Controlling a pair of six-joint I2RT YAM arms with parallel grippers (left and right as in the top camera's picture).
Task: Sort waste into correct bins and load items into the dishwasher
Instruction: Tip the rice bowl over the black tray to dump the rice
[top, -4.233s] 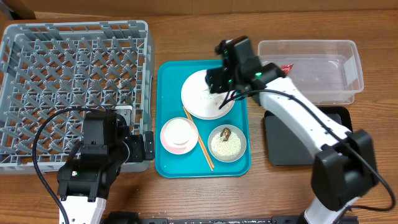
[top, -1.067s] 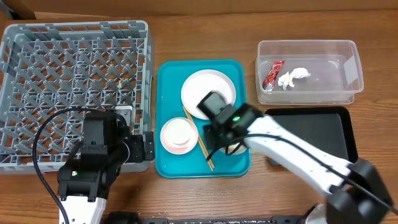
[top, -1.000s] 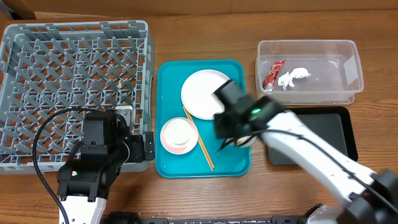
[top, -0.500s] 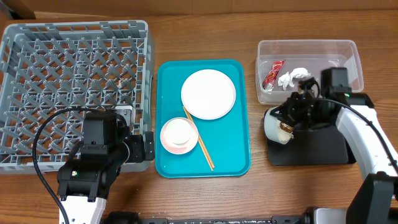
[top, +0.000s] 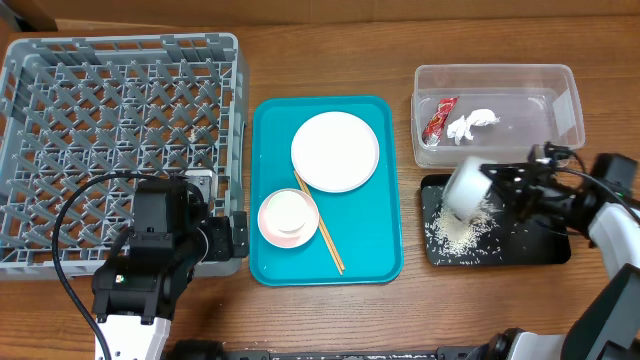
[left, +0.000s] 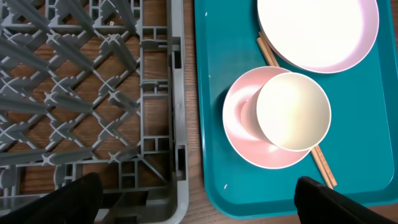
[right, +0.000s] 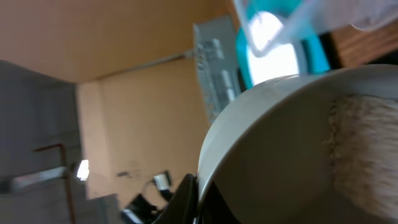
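Observation:
Next I will have my right gripper tip out the rice (top: 458, 234), shift left in the overhead view and bring the bowl for release down onto the white plate (top: 335, 150), which lies empty.
My right gripper (top: 497, 188) is shut on the rim of the pale grey-white bowl (top: 465, 189), which is tipped on its side over the black tray (top: 540, 238). Loose rice (top: 458, 234) lies scattered on that tray. In the right wrist view the bowl (right: 280, 143) fills the lower right, with rice (right: 357, 149) clinging inside. The clear tub (top: 570, 100) holds the red wrapper (top: 438, 118) and the tissue (top: 472, 124). The white plate (top: 335, 150), the pink bowl (top: 270, 228) with the white cup (top: 287, 210) in it, and the chopsticks (top: 325, 235) lie on the teal tray (top: 375, 255). My left gripper (left: 199, 208) stands open.
The grey dish rack (top: 120, 140) fills the left side, and its near corner (left: 177, 186) sits between my left fingers, next to the teal tray's edge (left: 205, 143). Bare wood runs along the front of the table.
My right arm carried the grey-white bowl off the teal tray to the black tray and tipped it, and rice has spilled onto the tray. The left arm has not moved.

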